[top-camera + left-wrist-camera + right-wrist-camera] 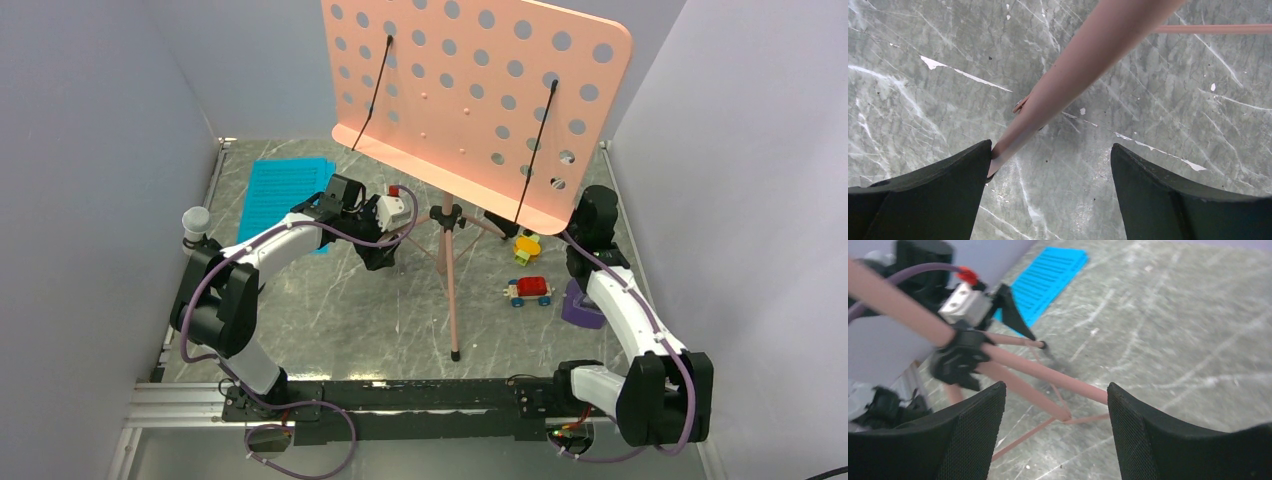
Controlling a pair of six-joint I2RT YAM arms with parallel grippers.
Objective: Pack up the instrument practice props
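Note:
The tripod leg's lower part [1009,144] sits by the finger on the left in the wrist view, so next I will shift my left gripper to that side and close around it.
The salmon-pink music stand [478,95] stands mid-table on its tripod, with the perforated desk up high. The cyan ridged slab [285,195] lies flat at the back left and also shows in the right wrist view [1048,282]. The purple metronome [580,308] sits at the right, partly hidden behind my right arm. My left gripper [383,256] is open at the stand's left leg. In the left wrist view [1050,155] that leg [1073,85] touches the left finger's inner tip. My right gripper [1055,390] is open and empty, facing the tripod legs [1048,372].
A red toy car [530,290] and a small yellow-orange toy [527,246] sit on the grey marble table [350,320] right of the stand's pole. Grey walls close in both sides. The stand's front leg [452,300] reaches toward the arm bases.

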